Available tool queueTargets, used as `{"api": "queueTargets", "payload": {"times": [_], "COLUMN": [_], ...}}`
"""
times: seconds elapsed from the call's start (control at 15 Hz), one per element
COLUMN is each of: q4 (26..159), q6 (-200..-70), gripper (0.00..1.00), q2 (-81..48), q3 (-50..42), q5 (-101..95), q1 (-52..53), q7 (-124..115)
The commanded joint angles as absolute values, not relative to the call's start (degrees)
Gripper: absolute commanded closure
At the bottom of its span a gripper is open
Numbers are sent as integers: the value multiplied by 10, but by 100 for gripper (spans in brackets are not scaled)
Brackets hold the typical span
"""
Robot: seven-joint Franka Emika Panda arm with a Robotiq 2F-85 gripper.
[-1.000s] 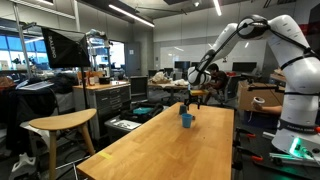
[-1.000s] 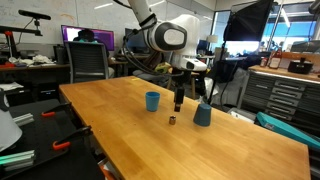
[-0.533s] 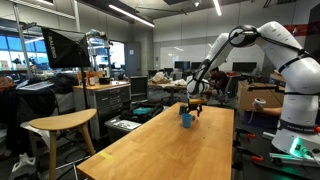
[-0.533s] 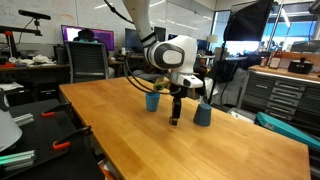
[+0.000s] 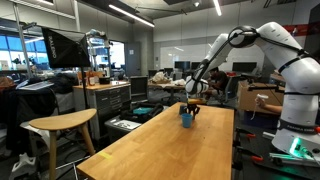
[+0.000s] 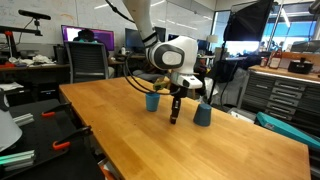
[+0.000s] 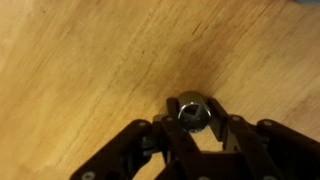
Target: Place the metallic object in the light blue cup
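My gripper rises with the metallic object next and moves over the light blue cup's opening to release it, since the object stands low, below the cup's rim.
In the wrist view the metallic object, a small shiny socket, stands on the light-wood table. My gripper has its two black fingers pressed against the socket's sides. In an exterior view the gripper points straight down onto the table, and its fingers hide the socket. It stands between the light blue cup and an upside-down darker blue cup, both a short way behind it. From the far end of the table the gripper shows just above a blue cup.
The long wooden table stretches toward the camera. A stool and cabinets stand beside the table. Office chairs and lab benches lie behind it.
The gripper came down from above the table onto the socket and its fingers closed in from wide open against it. In the last half second the arm stayed put.
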State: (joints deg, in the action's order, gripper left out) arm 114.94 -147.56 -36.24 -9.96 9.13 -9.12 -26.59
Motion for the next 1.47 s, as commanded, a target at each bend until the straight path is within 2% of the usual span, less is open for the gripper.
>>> {"api": "queueTargets", "payload": {"times": [0.0, 0.07, 0.67, 1.4], "q4": [1137, 1143, 1155, 1132], "q6": [-1432, -1409, -1310, -1282], "gripper": [90, 88, 88, 88], "q2": [-351, -333, -182, -252], "q3": [-98, -94, -61, -37], "q5": [122, 126, 142, 173], "q1": [-101, -104, -74, -55], "q7": [-247, -239, -208, -206]}}
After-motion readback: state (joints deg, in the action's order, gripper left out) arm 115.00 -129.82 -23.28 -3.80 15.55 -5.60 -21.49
